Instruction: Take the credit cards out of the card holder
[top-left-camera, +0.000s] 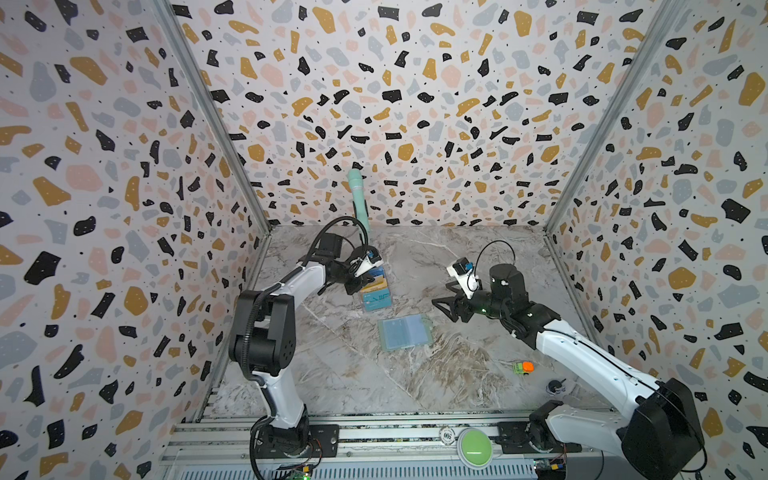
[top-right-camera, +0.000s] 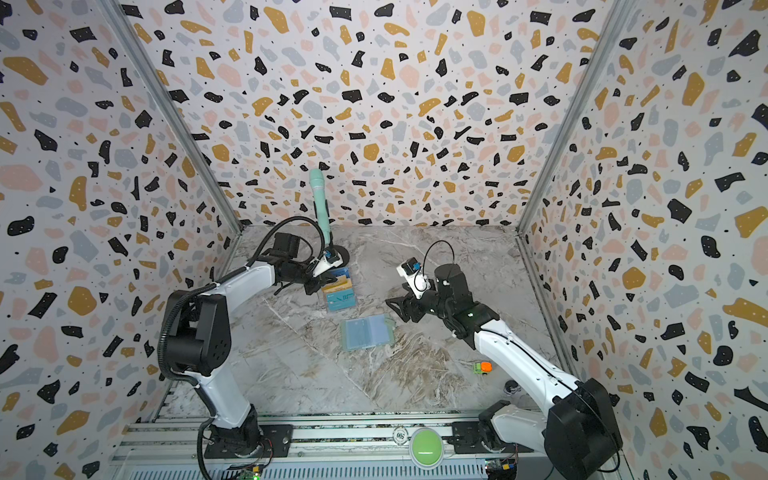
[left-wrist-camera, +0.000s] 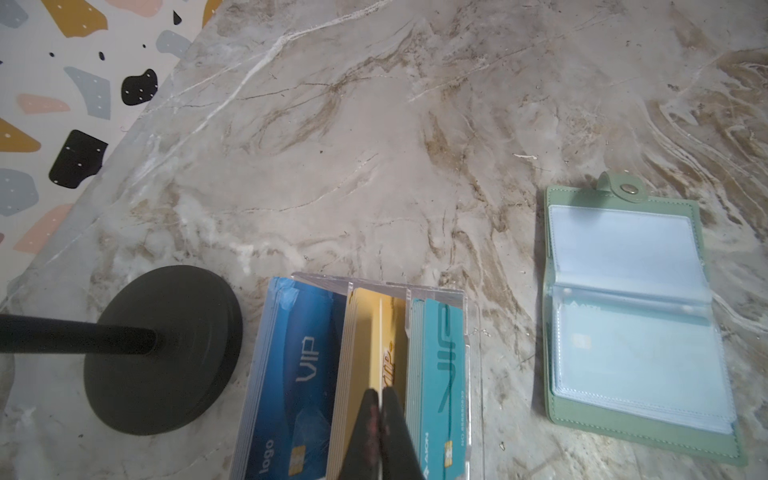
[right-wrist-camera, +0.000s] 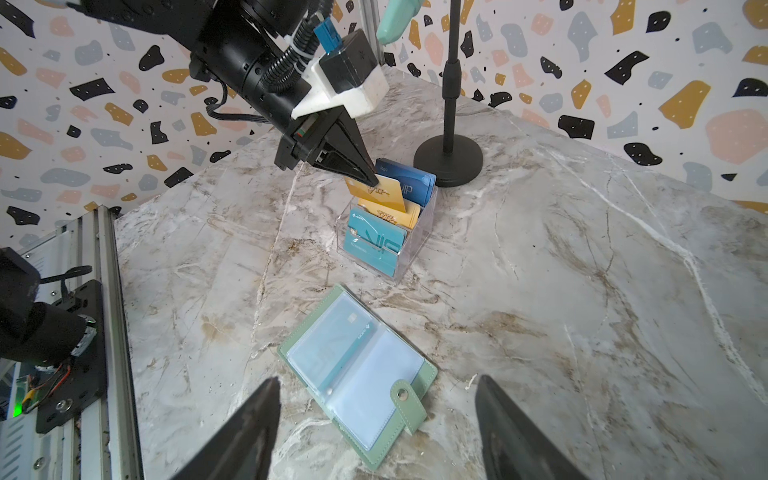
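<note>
The golden yellow credit card (right-wrist-camera: 386, 193) in my left gripper goes down to the matching yellow stack in the clear stand just below next, and is released there.
The mint-green card holder (top-left-camera: 405, 332) (top-right-camera: 368, 332) lies open and flat mid-table, its snap tab (right-wrist-camera: 405, 401) folded out. A teal card (right-wrist-camera: 347, 332) shows through one pale blue sleeve. My left gripper (right-wrist-camera: 371, 181) (left-wrist-camera: 380, 392) (top-left-camera: 357, 286) is shut on a golden yellow credit card (right-wrist-camera: 386, 193), holding it upright just above the yellow stack in the clear tiered stand (right-wrist-camera: 409, 253). My right gripper (right-wrist-camera: 378, 380) (top-left-camera: 442, 309) hovers open just right of the card holder, with nothing between its fingers.
The clear stand (left-wrist-camera: 471, 316) holds blue, yellow and teal card stacks. Behind it, a microphone stand's black round base (left-wrist-camera: 162, 349) carries a mint microphone (top-left-camera: 357, 195). A green-orange toy car (top-left-camera: 523, 367) sits front right, and a green button (top-left-camera: 473, 442) on the front rail.
</note>
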